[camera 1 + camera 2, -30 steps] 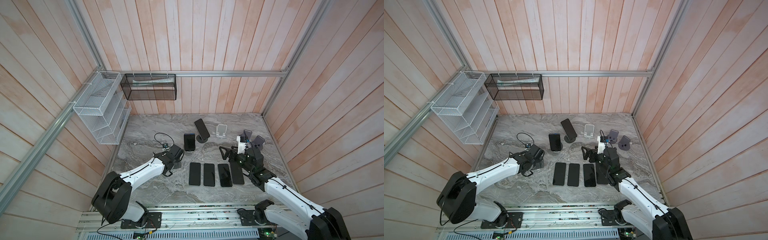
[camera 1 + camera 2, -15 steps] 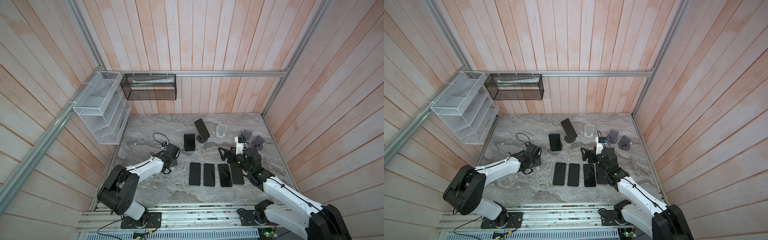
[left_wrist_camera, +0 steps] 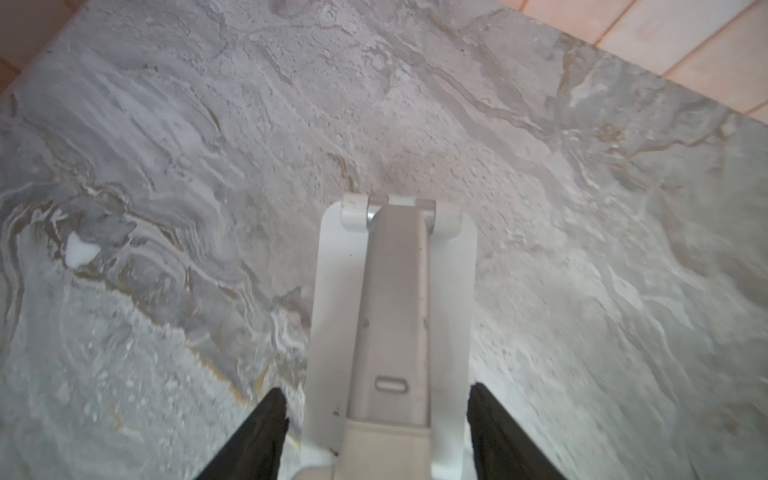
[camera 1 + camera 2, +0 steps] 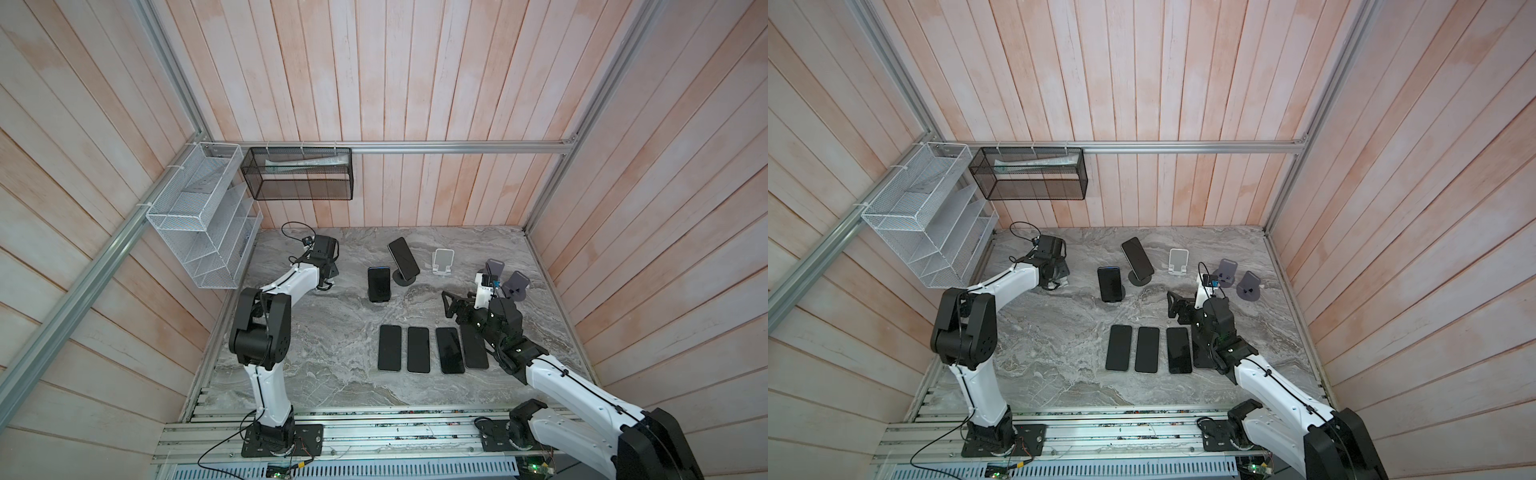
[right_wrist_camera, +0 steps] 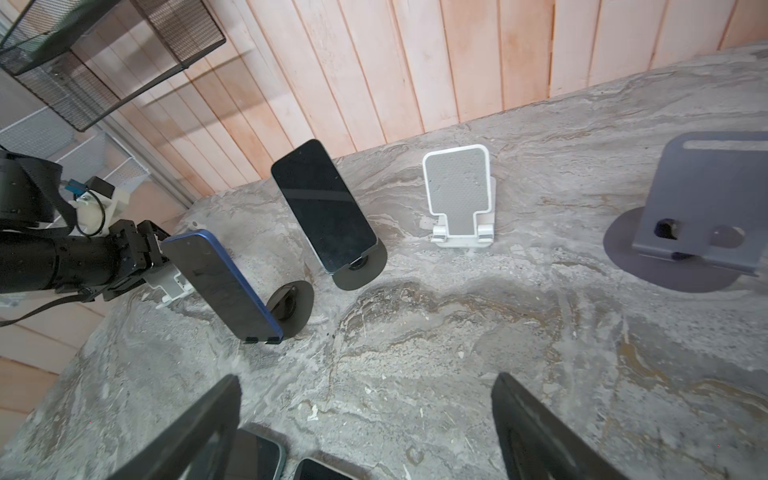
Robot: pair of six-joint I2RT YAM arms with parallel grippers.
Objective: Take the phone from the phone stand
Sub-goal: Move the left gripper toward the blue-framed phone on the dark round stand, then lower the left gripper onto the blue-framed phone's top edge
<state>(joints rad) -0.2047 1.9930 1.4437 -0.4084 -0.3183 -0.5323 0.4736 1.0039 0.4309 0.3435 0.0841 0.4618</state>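
The spot on the bare tabletop is below and a little outward from my left gripper, so next my left gripper will move down and outward until the white stand's base rests there and let go of it.
Two dark phones lean on black stands at mid-table. One phone [image 4: 379, 283] [image 5: 220, 282] has a blue edge, and a second phone [image 4: 403, 259] [image 5: 324, 208] tilts on a round-based stand behind it. My left gripper [image 4: 329, 279] [image 3: 378, 390] is at the back left, shut on a small white phone stand [image 3: 395, 291] [image 5: 172, 284] that carries no phone. Right of the phones, my right gripper [image 4: 451, 305] [image 5: 368, 378] hangs open and empty over bare table, pointing at them.
Several phones [image 4: 417, 349] lie flat in a row near the front. An empty white stand [image 4: 442, 262] and two empty grey stands [image 4: 494, 266] [image 4: 517, 284] sit at the back right. A white wire rack [image 4: 199, 220] and a black mesh basket [image 4: 299, 174] hang on the walls.
My left gripper has carried the white stand towards the rear left of the table, with its arm stretching out over the table. The right arm has shifted only slightly.
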